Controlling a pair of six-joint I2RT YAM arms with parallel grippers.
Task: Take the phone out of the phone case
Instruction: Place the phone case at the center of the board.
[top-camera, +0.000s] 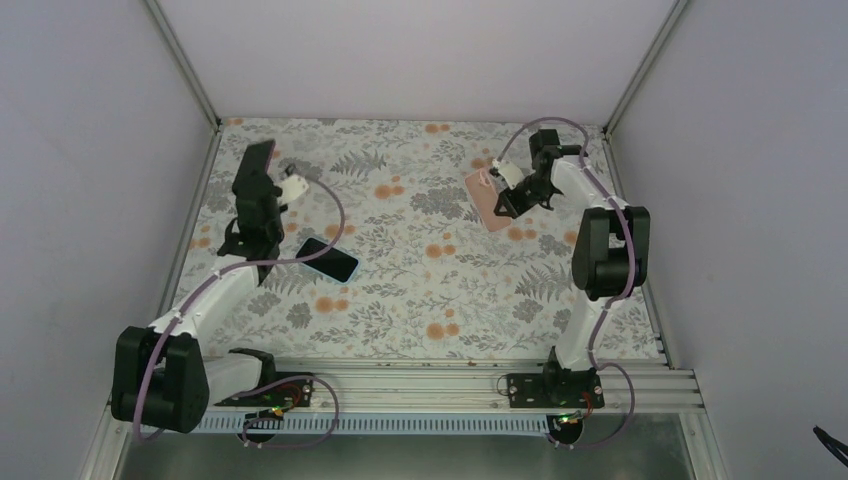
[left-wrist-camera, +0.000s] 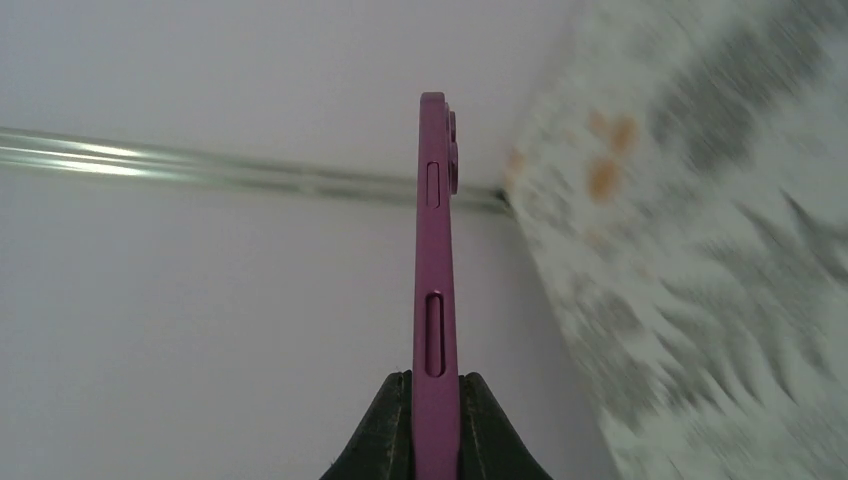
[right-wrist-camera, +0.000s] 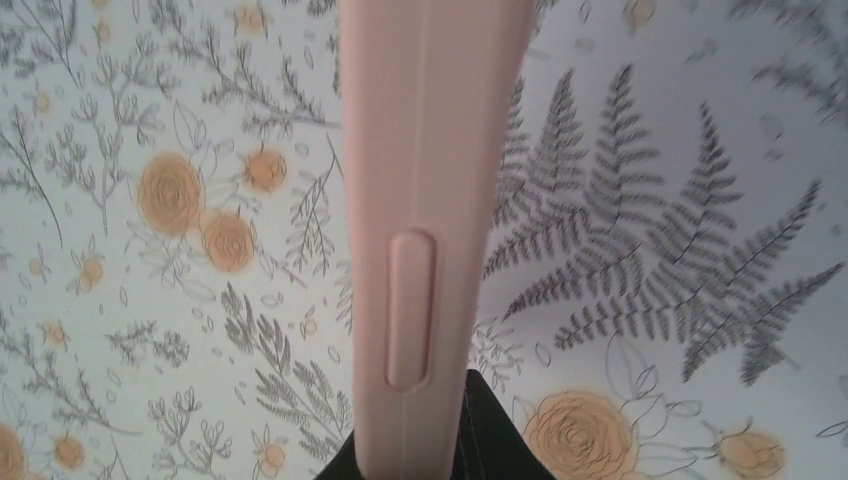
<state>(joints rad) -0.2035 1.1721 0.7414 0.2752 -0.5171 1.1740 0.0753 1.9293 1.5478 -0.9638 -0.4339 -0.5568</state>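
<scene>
Next, the left gripper moves down and back toward the bare tablecloth (top-camera: 289, 247) beside the light blue phone, tilting down to release the magenta phone, since the magenta phone hangs in midair.
My left gripper (top-camera: 257, 188) is shut on a magenta phone with a dark screen (left-wrist-camera: 433, 250), held edge-on and upright in the air; side buttons and a camera bump show. It looks dark in the top view (top-camera: 257, 160). My right gripper (top-camera: 512, 200) is shut on a pale pink phone case (right-wrist-camera: 430, 150), held above the floral table at the back right (top-camera: 485, 196). I cannot tell whether the pale pink case holds a phone. A phone (top-camera: 327, 258) with a black screen and light blue edge lies flat on the table, right of the left arm.
The floral tablecloth (top-camera: 430, 290) covers the table. White walls enclose it on the left, back and right, with metal corner posts (top-camera: 190, 75). The left gripper is near the left wall; the right gripper is near the back right corner.
</scene>
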